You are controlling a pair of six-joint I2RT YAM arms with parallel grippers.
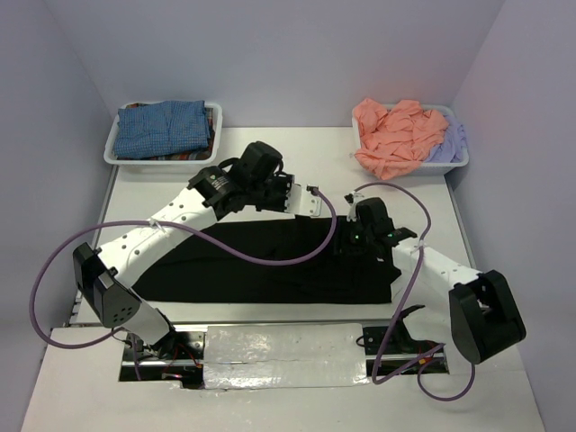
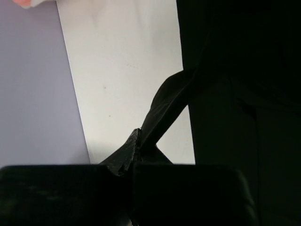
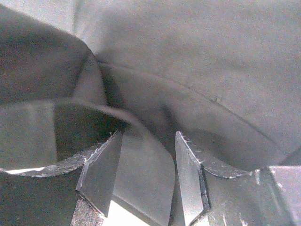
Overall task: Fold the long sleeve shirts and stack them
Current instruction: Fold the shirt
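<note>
My left gripper will bring the piece of cloth back over the shirt body and let go of it by the shirt's near edge (image 1: 309,286), because it sticks out past the shirt's far edge.
The large black shirt (image 1: 252,270) lies spread across the middle of the table. My left gripper (image 1: 306,200) is at its far edge, shut on a strip of its cloth. In the left wrist view that strip (image 2: 169,101) runs taut up from the closed jaws (image 2: 137,136) to the shirt body (image 2: 235,94). My right gripper (image 1: 353,241) rests on the shirt's right part. In the right wrist view its fingers (image 3: 148,134) stand apart with a fold of black cloth (image 3: 141,174) between them.
A white bin (image 1: 112,148) at the back left holds the blue-checked shirt (image 1: 166,126). A white bin (image 1: 459,162) at the back right holds the salmon-pink shirt (image 1: 396,135) and the lavender one (image 1: 450,139). Walls close in the sides. A silvery plate (image 1: 279,355) lies between the arm bases.
</note>
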